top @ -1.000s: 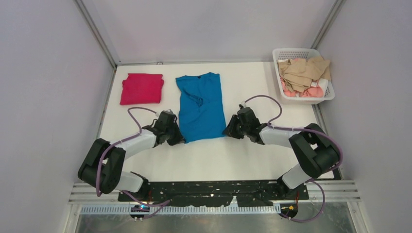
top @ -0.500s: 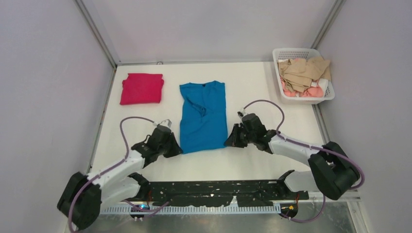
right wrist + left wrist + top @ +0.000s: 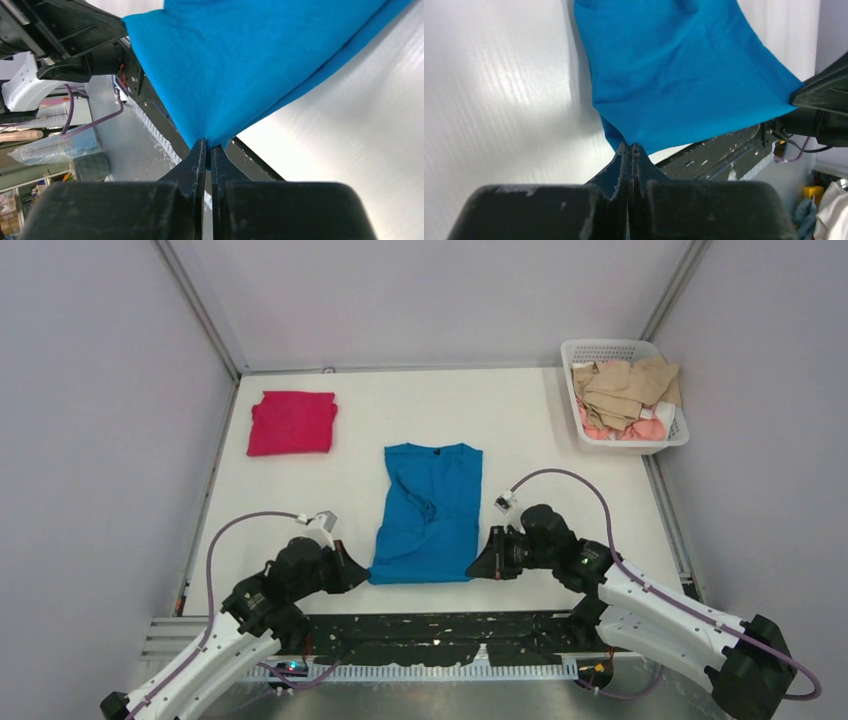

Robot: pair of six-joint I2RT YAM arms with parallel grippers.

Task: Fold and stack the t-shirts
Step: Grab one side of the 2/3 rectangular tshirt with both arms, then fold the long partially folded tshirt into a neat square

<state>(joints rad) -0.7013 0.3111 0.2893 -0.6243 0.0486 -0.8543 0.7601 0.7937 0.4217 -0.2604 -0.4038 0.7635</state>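
I should lift the hem outward with my right gripper next, lower it there and release, halving the shirt's length. Its far corner nearer the basket lies outward of that gripper.
The bright blue t-shirt [image 3: 429,510] lies lengthwise on the white table, its sides folded in, collar at the far end. My left gripper [image 3: 362,574] is shut on its near left hem corner [image 3: 624,137]. My right gripper [image 3: 477,567] is shut on the near right hem corner [image 3: 207,132]. Between the two grips the hem is stretched taut near the table's front edge. The magenta-red t-shirt [image 3: 292,423] lies folded into a rectangle at the far left, apart from both grippers.
A white plastic basket [image 3: 672,437] with beige and pink clothes stands at the far right corner. The black base plate [image 3: 450,628] of the arms runs along the front edge just below the blue shirt's hem. Grey walls close in the table's sides.
Both arms have drawn back toward the front edge, dragging the blue shirt nearer and slightly right. The right gripper has stayed shut on its hem corner. The red shirt has stayed put.
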